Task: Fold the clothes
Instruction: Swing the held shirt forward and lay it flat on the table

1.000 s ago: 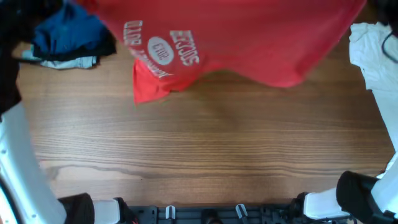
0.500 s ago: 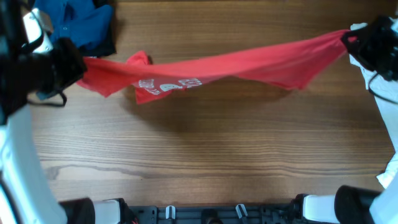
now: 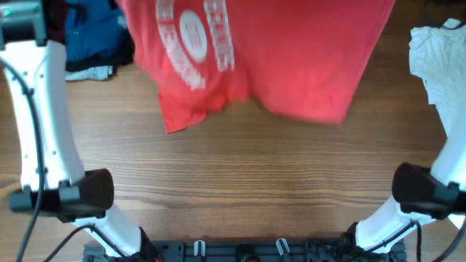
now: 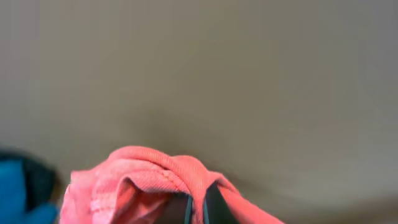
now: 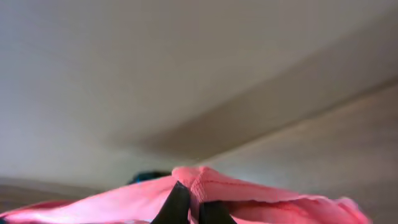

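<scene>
The bare near tabletop is below my left gripper, toward my base. My left gripper should move down and back over that wood to let go of the fold.
The red T-shirt [image 3: 291, 51] hangs spread wide in the air near the overhead camera, its white lettering [image 3: 193, 40] facing up at the left. Its lower hem droops toward the table. Both grippers are out of the overhead view beyond the top edge. In the left wrist view my left gripper [image 4: 196, 208] is shut on a bunched fold of the red T-shirt [image 4: 143, 180]. In the right wrist view my right gripper [image 5: 194, 208] is shut on a fold of the red T-shirt [image 5: 249, 193]. Both wrist cameras look out past the table's back at a plain, blurred background.
A blue and dark pile of clothes [image 3: 95, 36] lies at the table's back left. A white garment [image 3: 437, 58] lies at the back right. The white arm links [image 3: 44, 124] and dark joints [image 3: 426, 191] rise at both table sides. The wooden table [image 3: 240, 189] lies below the shirt.
The shirt went from a stretched band across the table to a spread sheet close to the camera. Both grippers moved with it out of the overhead view.
</scene>
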You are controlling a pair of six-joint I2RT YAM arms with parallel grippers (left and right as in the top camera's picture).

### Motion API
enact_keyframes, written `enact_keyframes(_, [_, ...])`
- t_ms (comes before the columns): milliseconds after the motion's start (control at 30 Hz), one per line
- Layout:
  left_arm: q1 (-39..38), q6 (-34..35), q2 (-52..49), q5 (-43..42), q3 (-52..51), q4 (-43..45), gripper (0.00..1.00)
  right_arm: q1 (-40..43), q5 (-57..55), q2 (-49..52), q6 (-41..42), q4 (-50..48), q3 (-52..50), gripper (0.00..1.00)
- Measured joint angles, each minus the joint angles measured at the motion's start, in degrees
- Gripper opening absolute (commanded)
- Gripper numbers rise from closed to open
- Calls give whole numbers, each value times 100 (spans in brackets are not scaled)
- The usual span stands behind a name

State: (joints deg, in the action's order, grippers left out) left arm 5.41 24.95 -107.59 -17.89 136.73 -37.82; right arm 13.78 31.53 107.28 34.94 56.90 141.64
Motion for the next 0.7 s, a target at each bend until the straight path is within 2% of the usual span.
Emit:
enact_keyframes(67, [42,0,315,-4,651,-345,4,291,66,-304,-24,116,179,4])
enact_keyframes(133, [72,-31,1095,-2,1104,-916,4,476,59,-883,-221,581,361,4])
enact_keyframes(233, [120,-144,1596,269,1303,-3392,4,361,-201,-1045,-737,2194,323,4])
enact_keyframes(267, [118,-181,1375,385,1121,-4179,4,232,-472,-815,-905,2682,22,4])
enact_keyframes(300, [118,-190,1217,413,1040,-4336,4,164,-627,-675,-975,2935,-221,4])
enact_keyframes(333, [118,-223,723,461,695,-5038,4,48,-782,-402,-1069,3012,-660,4])
enact_keyframes(433, [46,-398,-693,485,-426,-5674,4,-289,-1038,-39,-1296,2914,-2177,4])
enact_keyframes(500, [-94,-503,-1340,503,-1392,-5786,4,-531,-1224,-42,-1397,2789,-3202,4])
enact_keyframes(600, [-284,-610,-1384,522,-2450,-5845,4,-680,-1381,-59,-1429,2540,-4463,4])
enact_keyframes(700, [-413,-745,-1353,562,-3224,-5842,4,-678,-1810,-57,-1325,2747,-4819,4])
